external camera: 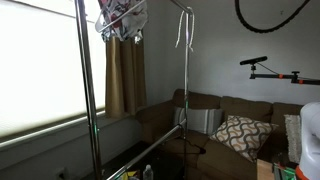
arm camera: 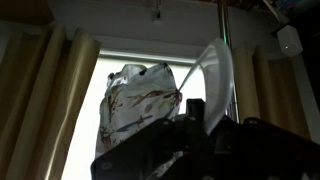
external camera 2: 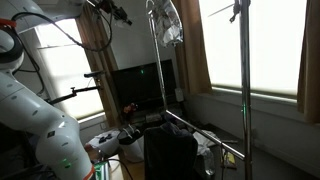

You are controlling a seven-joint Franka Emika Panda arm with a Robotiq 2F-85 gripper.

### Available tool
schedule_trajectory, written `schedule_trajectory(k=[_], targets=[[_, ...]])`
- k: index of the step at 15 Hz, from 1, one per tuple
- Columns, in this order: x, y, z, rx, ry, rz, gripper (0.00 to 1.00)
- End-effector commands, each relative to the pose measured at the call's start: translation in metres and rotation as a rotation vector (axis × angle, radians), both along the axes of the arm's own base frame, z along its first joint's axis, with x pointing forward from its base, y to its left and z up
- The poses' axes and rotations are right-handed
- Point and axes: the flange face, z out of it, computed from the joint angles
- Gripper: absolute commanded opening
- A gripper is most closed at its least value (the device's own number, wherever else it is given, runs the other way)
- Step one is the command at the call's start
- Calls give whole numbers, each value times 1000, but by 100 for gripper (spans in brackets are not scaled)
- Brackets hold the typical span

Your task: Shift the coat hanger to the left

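I should stay by the bar and let go of the coat hanger beside the floral garment.
In the wrist view the white coat hanger (arm camera: 215, 80) slants down from the top right into my gripper (arm camera: 190, 115). The dark fingers appear shut on its lower end. A floral garment (arm camera: 140, 100) hangs just left of it in front of a bright window. In an exterior view the hanger (external camera: 105, 22) shows as white pieces beside the floral garment (external camera: 125, 20) at the top of the rack. In an exterior view my gripper (external camera 2: 120, 14) is high up near the rail, and the garment (external camera 2: 168, 25) hangs to its right.
A metal clothes rack has upright poles (external camera: 185, 100) (external camera 2: 243, 80). A narrow white hooked strip (external camera: 185, 32) hangs on its rail. A brown sofa (external camera: 230, 125) with a patterned cushion stands behind. A dark screen (external camera 2: 140, 85) stands by the curtains. Clutter lies on the floor.
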Motion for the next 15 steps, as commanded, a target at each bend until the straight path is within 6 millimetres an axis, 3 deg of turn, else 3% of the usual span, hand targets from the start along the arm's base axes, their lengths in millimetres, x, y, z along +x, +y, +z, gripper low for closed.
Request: schedule_trajectory(k=[1,5,8,9,11,15], targets=[[27,-4,-7,23,47,64,1],[44,-16,-4,95,97,85,1],[5,12,6,157,121,102,1],[-3,18,8,162,132,112,30],[-15,22,16,184,174,142,38],[-16,7,19,151,211,57,68]])
